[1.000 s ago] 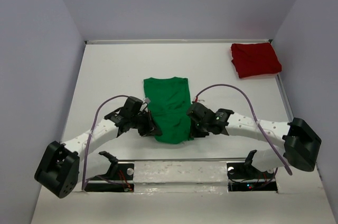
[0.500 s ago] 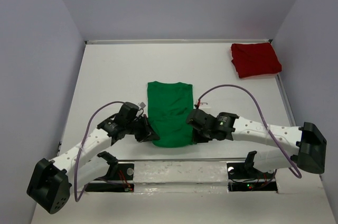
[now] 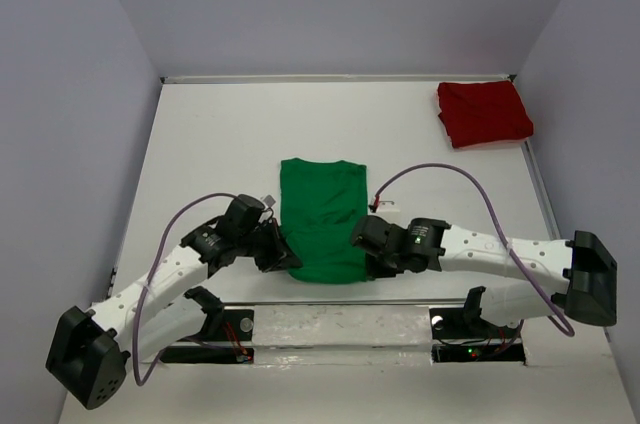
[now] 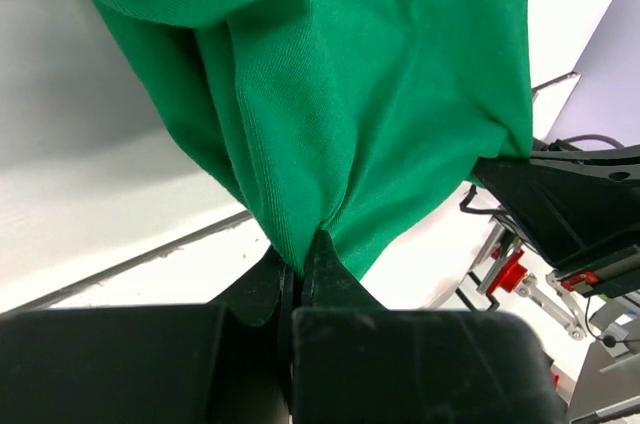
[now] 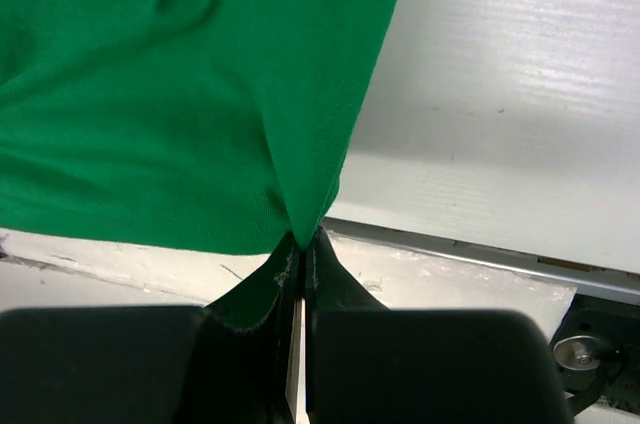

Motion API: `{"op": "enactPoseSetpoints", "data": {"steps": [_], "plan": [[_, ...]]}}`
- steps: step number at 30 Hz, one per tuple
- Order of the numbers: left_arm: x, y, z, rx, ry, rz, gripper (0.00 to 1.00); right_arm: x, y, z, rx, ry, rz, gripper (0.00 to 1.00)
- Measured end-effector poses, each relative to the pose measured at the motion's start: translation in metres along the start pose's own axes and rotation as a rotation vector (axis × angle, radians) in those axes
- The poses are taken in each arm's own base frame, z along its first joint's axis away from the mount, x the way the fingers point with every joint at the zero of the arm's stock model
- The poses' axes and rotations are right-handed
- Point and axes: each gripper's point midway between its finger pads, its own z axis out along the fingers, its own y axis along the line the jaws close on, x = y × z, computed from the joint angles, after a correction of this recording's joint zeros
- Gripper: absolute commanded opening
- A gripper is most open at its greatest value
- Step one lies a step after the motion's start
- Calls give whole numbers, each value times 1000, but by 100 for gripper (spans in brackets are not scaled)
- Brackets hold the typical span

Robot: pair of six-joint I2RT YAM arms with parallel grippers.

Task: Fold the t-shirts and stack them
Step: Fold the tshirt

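My left gripper holds the pinched hem corner. It will next move outward and let go of it over the shirt's collar end, because the shirt is still stretched out lengthwise.
The bright green t-shirt lies stretched lengthwise in the middle of the table, collar end away from the arms. My left gripper is shut on its near left corner, the cloth pinched between the jaws. At the near right corner my right gripper is shut on the green fabric too, a fold caught at the fingertips. The dark red t-shirt sits folded at the far right corner, away from both grippers.
The table's near edge, a grey strip, runs just under the shirt's hem. Grey walls close in the left, right and back. Both arm bases and their cables sit along the near edge.
Both grippers have pulled the green shirt toward the near edge; it now lies flatter and straighter. Both arms have drawn back and risen. The red shirt has not moved.
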Motion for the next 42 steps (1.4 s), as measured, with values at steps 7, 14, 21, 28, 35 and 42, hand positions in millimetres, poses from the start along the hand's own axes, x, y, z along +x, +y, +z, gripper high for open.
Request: {"op": "enactPoseSetpoints", "data": {"steps": [7,14,21,28,35,42], "plan": [[13,-9,-5,22,9,-2,0,17,1,-5,9,19,-17,0],[23,-15,-8,38,17,-6,0,30,-1,-10,32,28,-19,0],[15,-24,-12,4,-1,7,0,14,3,-22,64,-27,-20,0],[-25,-71,-15,-19,-73,127,0,-45,3,-14,141,-92,-36,0],[-94,-72,-8,-72,-136,138,0,-127,-9,-11,177,-161,-62,0],[-154,-58,4,-120,-145,136,0,-182,-14,22,162,-136,-139,0]]}}
